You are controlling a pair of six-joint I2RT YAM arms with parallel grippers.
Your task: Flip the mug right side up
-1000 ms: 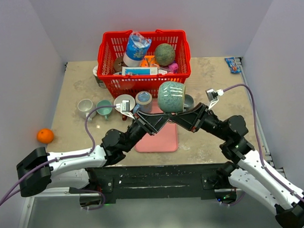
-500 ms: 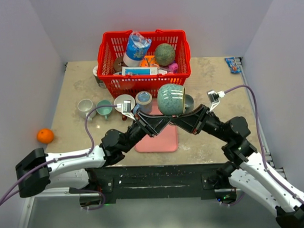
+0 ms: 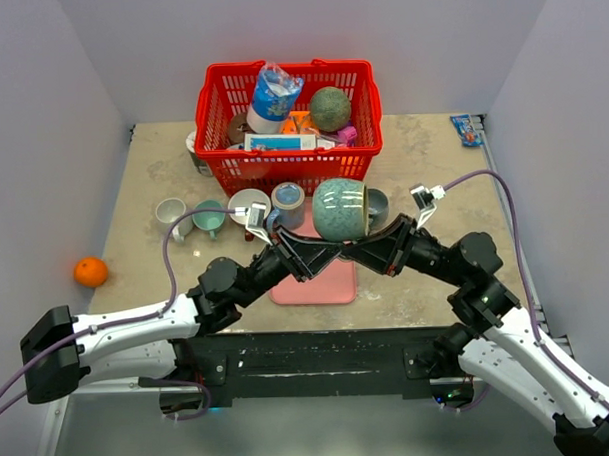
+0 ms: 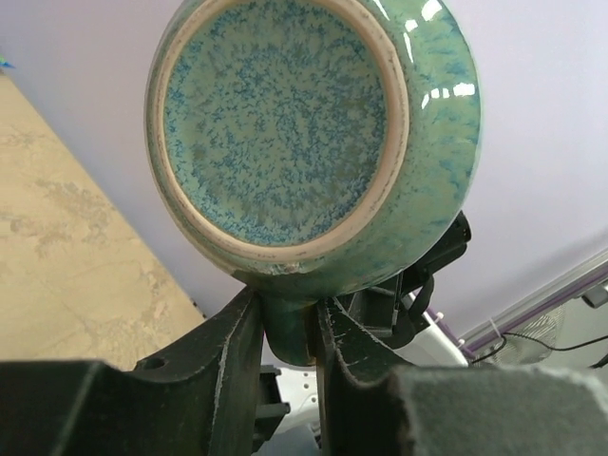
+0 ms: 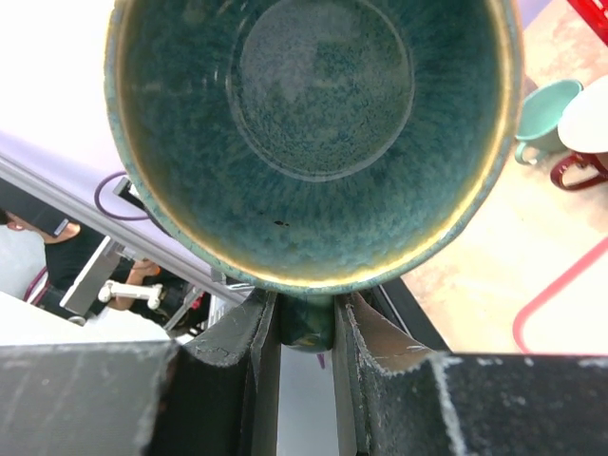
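My right gripper turns, swings and lowers next to free the green mug [image 3: 340, 209] upright. Tabletop [image 3: 402, 205] beside the grey cup lies below, to its right in the top view.
The speckled green mug [image 3: 340, 209] hangs in the air above the pink mat [image 3: 316, 284], lying on its side. My left gripper [image 3: 323, 251] and right gripper [image 3: 355, 250] meet under it, both shut on its handle. In the left wrist view I face the mug's round base [image 4: 280, 119], with the handle pinched in the left gripper [image 4: 285, 328]. In the right wrist view I look into the mug's dark open mouth [image 5: 318, 123], with the handle pinched in the right gripper [image 5: 304, 323].
A red basket [image 3: 222, 166] full of items stands at the back. Several small cups [image 3: 209, 219] sit in a row left of the mat. An orange [image 3: 90, 271] lies at the far left. A blue packet [image 3: 466, 129] lies at the back right.
The mug has rolled further onto its side and sunk slightly towards me. Both grippers kept their hold and moved a little nearer.
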